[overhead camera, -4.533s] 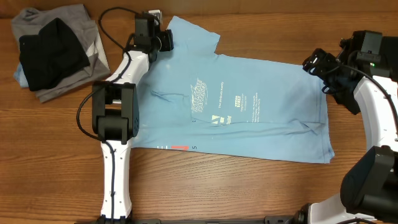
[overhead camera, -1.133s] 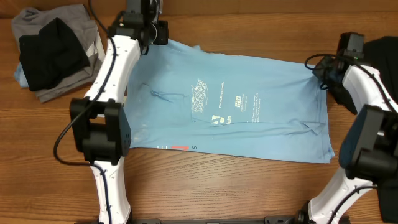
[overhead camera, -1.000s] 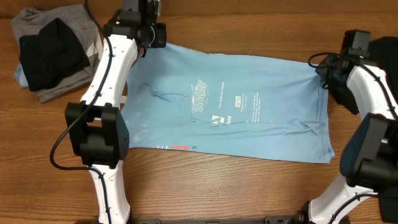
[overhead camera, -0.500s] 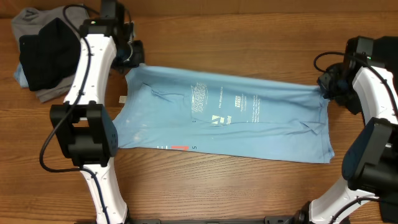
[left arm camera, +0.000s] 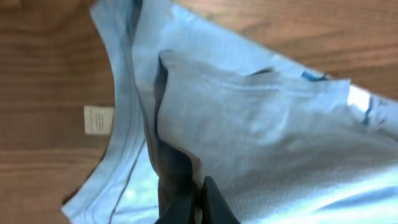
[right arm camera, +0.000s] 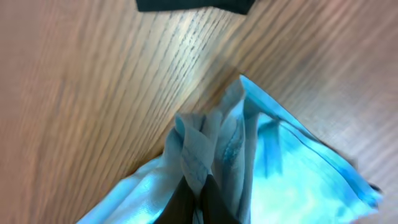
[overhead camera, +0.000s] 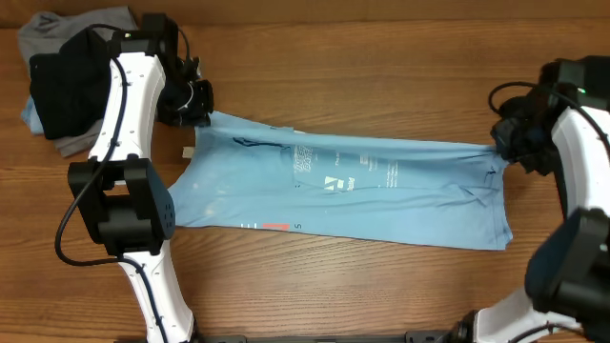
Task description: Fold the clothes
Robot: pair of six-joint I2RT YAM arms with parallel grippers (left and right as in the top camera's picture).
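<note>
Next, my left gripper draws back and lowers over the near part of the shirt's collar end (overhead camera: pixel 207 198) to release the shirt's corner, because that part still lies uncovered.
A light blue T-shirt (overhead camera: pixel 381 195) with small white print lies across the middle of the wooden table, its far edge lifted and drawn forward over the print. My left gripper (overhead camera: pixel 197 112) is shut on its far left corner, near the collar. In the left wrist view the gripper (left arm camera: pixel 199 202) pinches a fold of that blue cloth (left arm camera: pixel 261 124), with a white neck label (left arm camera: pixel 98 119) to the left. My right gripper (overhead camera: pixel 502 145) is shut on the far right corner. The right wrist view shows the gripper (right arm camera: pixel 198 198) clamped on bunched blue hem (right arm camera: pixel 205 140).
A pile of a grey shirt (overhead camera: pixel 124 29) and a black shirt (overhead camera: pixel 67 81) lies at the back left, close behind my left arm. Bare wood table (overhead camera: pixel 381 67) runs behind the blue shirt and along its front edge (overhead camera: pixel 362 286).
Both grippers have come toward the front of the table, pulling the shirt's far edge over itself. The shirt now shows as a narrower band. The left arm also shifted left.
</note>
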